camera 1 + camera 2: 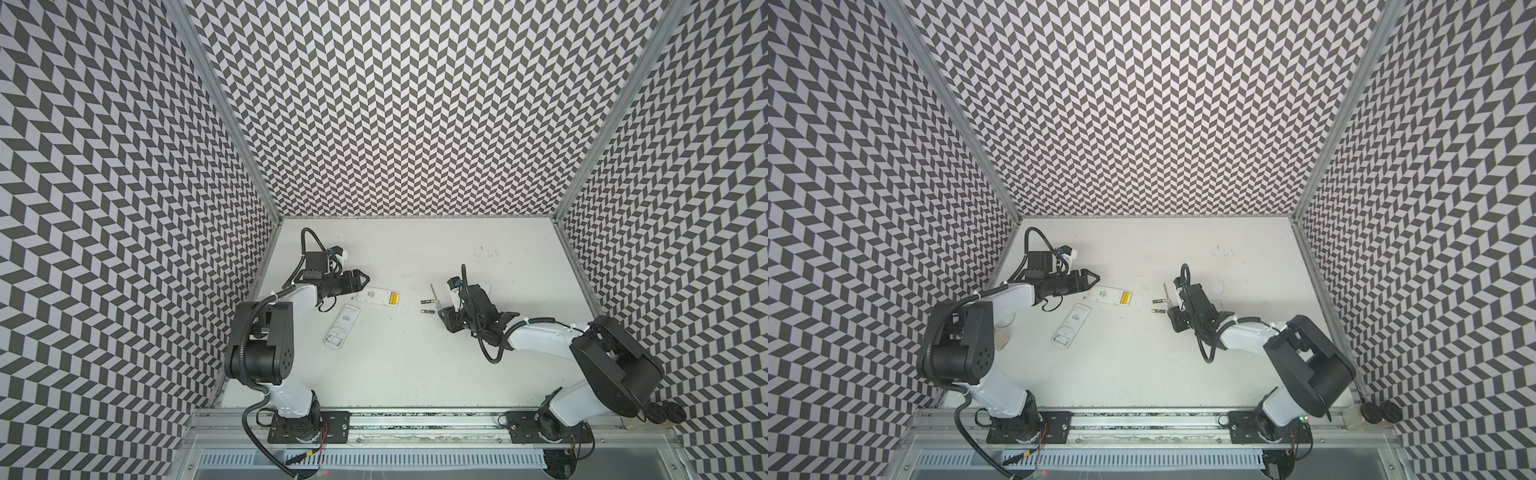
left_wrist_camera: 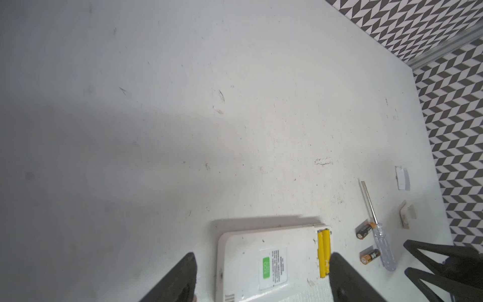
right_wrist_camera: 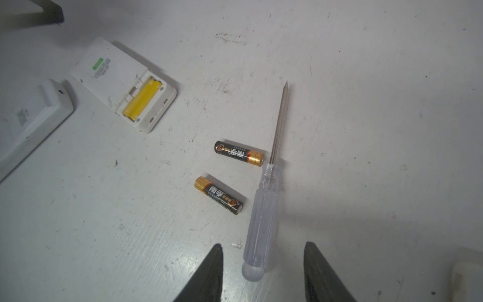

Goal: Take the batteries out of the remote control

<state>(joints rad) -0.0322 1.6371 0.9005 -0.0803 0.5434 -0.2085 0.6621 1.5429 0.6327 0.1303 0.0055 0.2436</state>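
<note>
The robot's right gripper will next lower its open fingers astride the screwdriver's clear handle (image 3: 257, 246) and close them, as that handle lies on the tabletop below the gripper.
A white remote control (image 1: 376, 297) lies back up with its compartment uncovered and two yellow batteries (image 1: 393, 298) inside; the right wrist view shows the remote control (image 3: 115, 75) and those yellow batteries (image 3: 142, 100) too. Two black, gold-ended batteries (image 3: 239, 153) (image 3: 218, 194) lie loose on the table beside a clear-handled screwdriver (image 3: 261, 222). My left gripper (image 2: 262, 261) is open, its fingers standing either side of the remote control (image 2: 266, 264) with a gap. My right gripper (image 3: 264, 245) is open around the screwdriver's handle end, touching nothing.
A second white remote (image 1: 341, 328) with an empty compartment lies nearer the front, left of centre. Two small white covers (image 2: 402, 177) (image 2: 407, 214) rest beyond the screwdriver towards the right wall. Black round objects (image 1: 665, 411) sit at the front right corner.
</note>
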